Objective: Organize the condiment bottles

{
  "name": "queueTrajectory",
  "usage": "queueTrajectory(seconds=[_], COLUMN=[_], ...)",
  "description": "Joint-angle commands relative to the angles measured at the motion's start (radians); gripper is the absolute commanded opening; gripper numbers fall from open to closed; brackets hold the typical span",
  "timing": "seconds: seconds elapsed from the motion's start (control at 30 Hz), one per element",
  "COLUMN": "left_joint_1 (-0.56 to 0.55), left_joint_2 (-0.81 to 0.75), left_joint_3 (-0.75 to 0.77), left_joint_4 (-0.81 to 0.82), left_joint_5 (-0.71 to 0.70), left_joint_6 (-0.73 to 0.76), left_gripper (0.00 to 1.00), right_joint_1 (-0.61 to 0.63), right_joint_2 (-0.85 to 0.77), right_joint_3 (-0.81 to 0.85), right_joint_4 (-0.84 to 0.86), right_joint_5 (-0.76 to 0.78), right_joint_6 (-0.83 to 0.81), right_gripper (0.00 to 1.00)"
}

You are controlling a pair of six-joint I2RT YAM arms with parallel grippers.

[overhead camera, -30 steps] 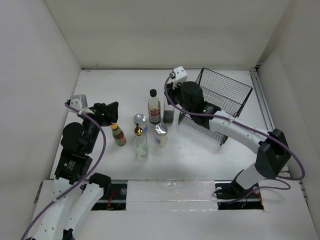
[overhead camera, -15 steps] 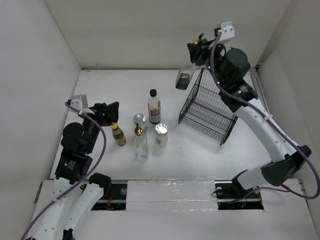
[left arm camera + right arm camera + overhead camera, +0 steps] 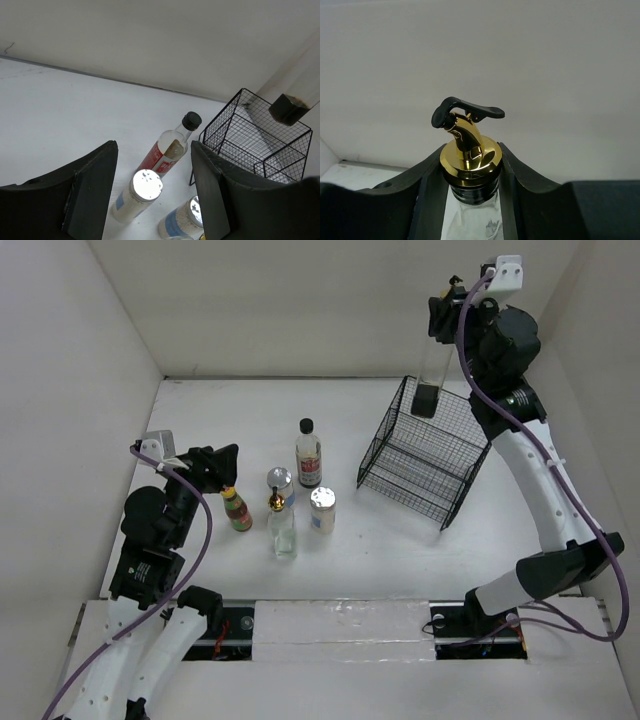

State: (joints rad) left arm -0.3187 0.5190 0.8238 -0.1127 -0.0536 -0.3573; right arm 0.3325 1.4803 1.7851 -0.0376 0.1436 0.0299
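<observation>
The held bottle's dark bottom is above the wires, so my right gripper will lower it inside the basket's back corner (image 3: 413, 418) on the black-capped bottle's side next.
My right gripper (image 3: 446, 318) is raised high and shut on the neck of a clear bottle with a gold spout (image 3: 470, 145). The bottle's dark bottom (image 3: 427, 400) hangs over the back left corner of the black wire basket (image 3: 383, 430). On the table stand a black-capped bottle with a red-white label (image 3: 309, 453), two silver-lidded jars (image 3: 279, 480) (image 3: 322, 508), a second clear gold-spout bottle (image 3: 281, 528) and an orange-capped sauce bottle (image 3: 236, 508). My left gripper (image 3: 222, 464) is open and empty just above the sauce bottle. Its wrist view shows the black-capped bottle (image 3: 170, 150) and a jar (image 3: 137, 192).
White walls close in the table on the left, back and right. The basket (image 3: 260, 145) stands tilted at the right rear, its open side facing up and left. The arm bases sit at the near edge.
My right arm has lifted the clear gold-spout bottle from beside the black-capped bottle, up and to the right, to above the basket. The left arm has not moved.
</observation>
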Motion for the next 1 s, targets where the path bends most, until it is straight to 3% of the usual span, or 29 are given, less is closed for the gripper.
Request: queueTrajectory(seconds=[0.0,0.47,0.97], left_joint_1=[0.004,0.004,0.004], left_joint_2=[-0.008,0.001,0.01], left_joint_3=[-0.009,-0.009,-0.009], left_joint_4=[0.045,0.045,0.045], left_joint_5=[0.014,0.023,0.023], left_joint_6=[0.006,0.006,0.006], left_gripper=[0.56,0.56,0.56], right_joint_1=[-0.026,-0.062,-0.072], right_joint_2=[-0.012,0.041,0.041], right_joint_3=[0.065,-0.015,-0.262], right_joint_4=[0.105,0.163,0.301], right_joint_5=[0.013,0.097,0.108], right_joint_6=[-0.018,-0.018,0.036], right_gripper=[0.18,0.18,0.17])
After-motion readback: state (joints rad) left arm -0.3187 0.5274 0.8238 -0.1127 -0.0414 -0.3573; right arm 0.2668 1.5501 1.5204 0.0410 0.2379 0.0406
